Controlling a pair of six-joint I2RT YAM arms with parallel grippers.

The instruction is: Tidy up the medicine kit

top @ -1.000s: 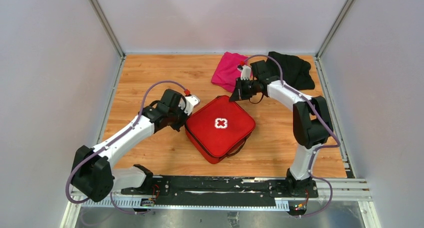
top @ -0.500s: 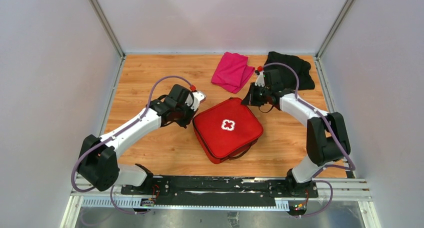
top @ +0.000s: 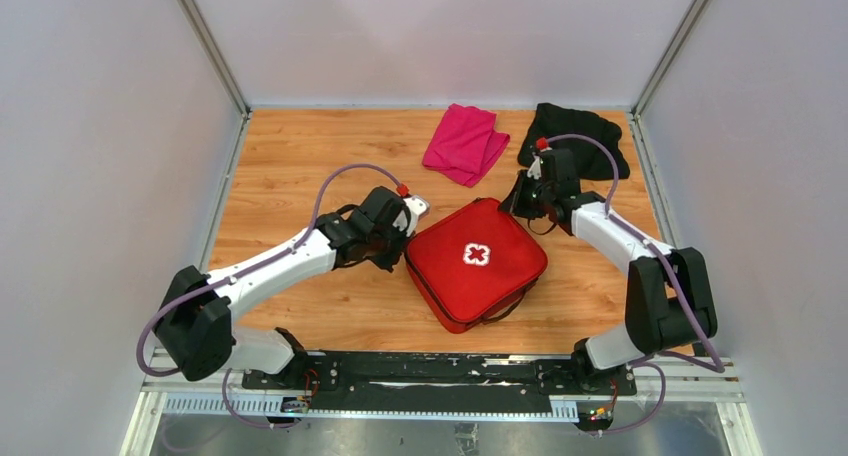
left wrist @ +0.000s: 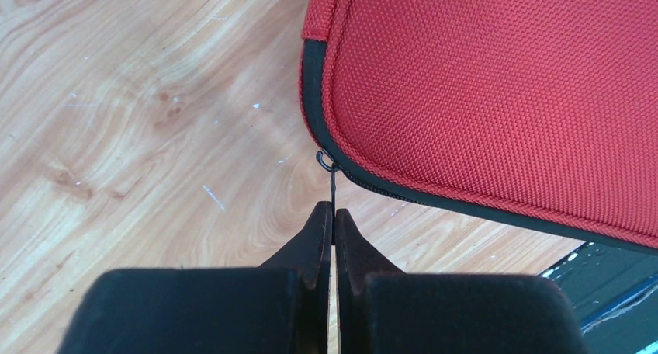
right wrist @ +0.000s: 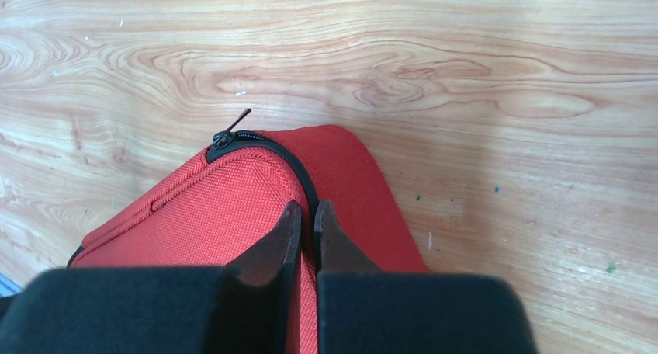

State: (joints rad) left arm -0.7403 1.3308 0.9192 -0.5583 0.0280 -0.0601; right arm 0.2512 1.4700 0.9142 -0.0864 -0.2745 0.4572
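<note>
The zipper pull is pinched, so next I need to pull my right gripper toward the bare tabletop to its right in the top view and release the zip band.
The medicine kit [top: 500, 276], a red zip case with a white cross [top: 476, 255] on its lid, lies shut on the wooden table, turned diamond-wise. At its left corner my left gripper [top: 408, 240] is shut on a thin black zipper pull [left wrist: 332, 185]; the left wrist view shows both fingertips [left wrist: 320, 223] pinched on it beside the kit [left wrist: 496, 82]. My right gripper [top: 520, 206] sits at the kit's far corner, jaws [right wrist: 308, 213] shut on the black zip band of the kit [right wrist: 209, 214]. A second zipper pull [right wrist: 230, 130] sticks out ahead of it.
A folded pink cloth [top: 463, 142] and a black cloth [top: 585, 134] lie at the back of the table. Grey walls close in the left, right and far sides. A black rail [top: 430, 371] with the arm bases runs along the near edge.
The kit has slid to the right across the table. Both arms moved right with it, each still shut at its corner.
</note>
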